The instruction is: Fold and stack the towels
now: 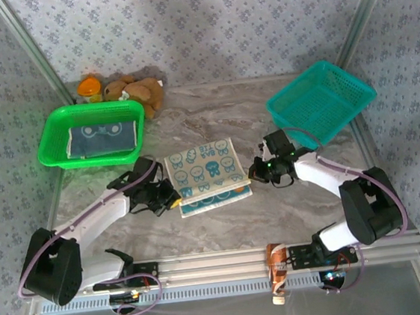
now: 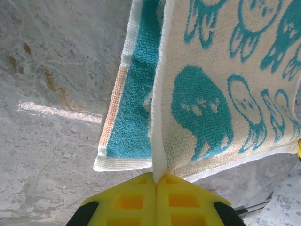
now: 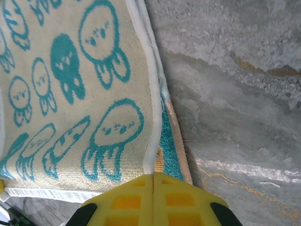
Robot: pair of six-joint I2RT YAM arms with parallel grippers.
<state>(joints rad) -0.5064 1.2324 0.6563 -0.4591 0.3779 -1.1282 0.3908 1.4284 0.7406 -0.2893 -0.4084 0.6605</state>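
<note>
The robot's right gripper should next move back and down to release the pale towel's hem over the blue layer's near corner [image 1: 248, 192], since that corner lies below the fingers, toward the robot's base.
A pale towel with blue bunny motifs [image 1: 206, 167] lies mid-table, folded over its blue face. My left gripper [image 1: 171, 196] is at its left edge, shut on the white hem. In the left wrist view the jaws [image 2: 156, 178] pinch that hem, with the pale towel [image 2: 221, 94] lifted over its blue face [image 2: 134, 108]. My right gripper [image 1: 257, 172] is shut on the hem at the right edge. The right wrist view has the jaws [image 3: 153, 178] closed on the pale towel [image 3: 70, 94], its blue face [image 3: 168, 146] beneath. A blue-grey towel [image 1: 103, 139] lies in the green basket [image 1: 53, 148].
A teal basket [image 1: 322, 104] stands tilted at the back right. A brown plush toy [image 1: 138, 92] and an orange item [image 1: 90, 87] sit behind the green basket. A small orange packet [image 1: 276, 267] hangs on the front rail. Patterned walls close in the marble table [image 1: 213, 112].
</note>
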